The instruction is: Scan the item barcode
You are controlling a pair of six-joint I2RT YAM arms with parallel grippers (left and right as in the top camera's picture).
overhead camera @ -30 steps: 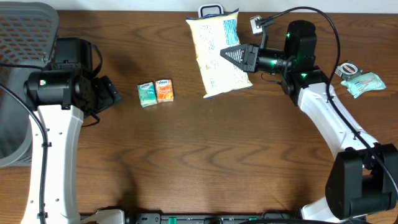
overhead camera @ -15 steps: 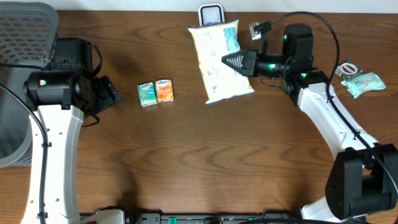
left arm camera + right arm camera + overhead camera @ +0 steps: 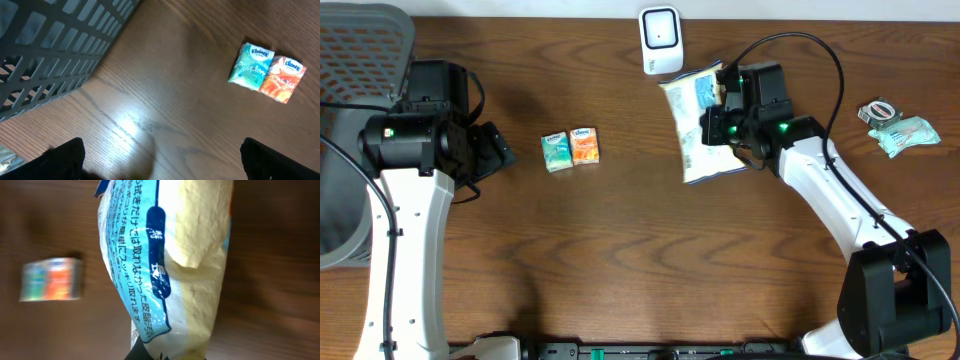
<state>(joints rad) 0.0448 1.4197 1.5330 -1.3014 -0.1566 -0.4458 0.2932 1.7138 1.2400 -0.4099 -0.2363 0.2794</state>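
My right gripper should next ease down and to its right in the overhead view, over bare wood, then release the bag's edge.
A pale yellow bag of cleaning wipes with a blue label hangs above the table, just below and to the right of the white barcode scanner [image 3: 660,38]. My right gripper [image 3: 719,128] is shut on the bag's edge. In the right wrist view the bag [image 3: 170,255] fills the middle of the frame, tilted, with the right gripper [image 3: 165,356] pinching its lower end at the bottom edge. My left gripper [image 3: 496,150] stands open at the left, high over bare wood, and holds nothing. In its own view the left gripper [image 3: 162,160] shows dark fingertips [image 3: 65,159] far apart.
Two small tissue packs [image 3: 570,148], teal and orange, lie side by side left of centre, also in the left wrist view as tissue packs [image 3: 267,72]. A grey mesh basket [image 3: 350,60] fills the far left. A teal packet [image 3: 905,132] lies at the far right.
My right arm has carried the bag down and to the right, off the scanner, which now shows whole. The bag has turned more upright. The left arm has not moved.
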